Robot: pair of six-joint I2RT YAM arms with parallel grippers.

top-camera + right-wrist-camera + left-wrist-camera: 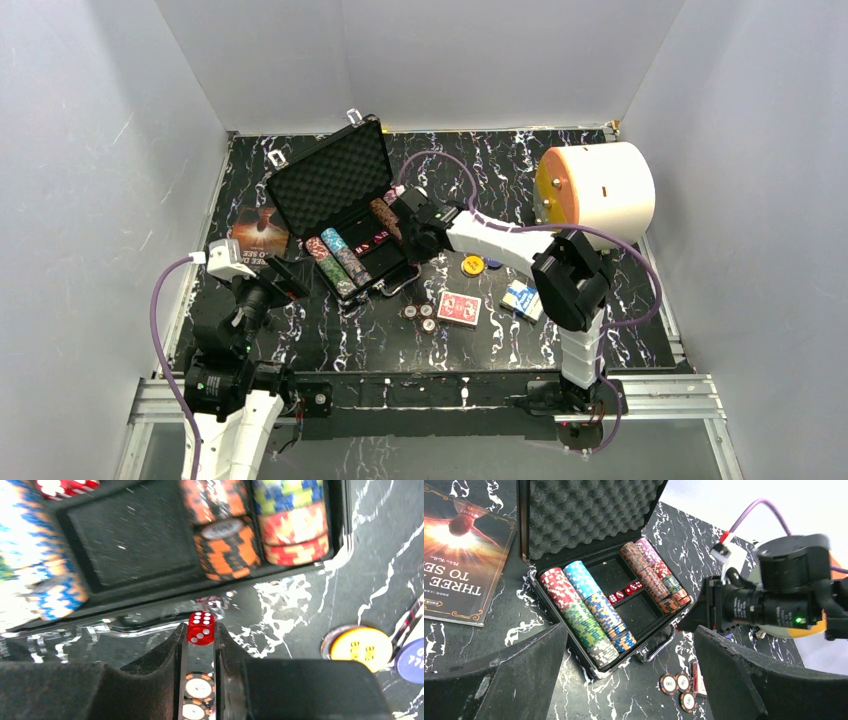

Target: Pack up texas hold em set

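The die (201,628) goes outward and to my right gripper's left in the top view next, to the dice row's open gap, then down for release.
The black case (300,180) stands open at the table's back left, with rows of multicoloured chips (589,617) and red dice (624,591) inside. My right gripper (408,238) hovers at the case's front right edge, shut on a red die (201,628) held at its fingertips above the case handle (150,622). My left gripper (624,680) is open and empty, left of the case front (262,285). Three loose chips (418,316), a red card deck (458,308), a blue deck (522,299), a yellow button (473,265) and a blue button (493,263) lie on the table.
A big white cylinder with an orange face (597,195) stands at the back right. A dark brown booklet (258,232) lies left of the case. Grey walls enclose the table on three sides.
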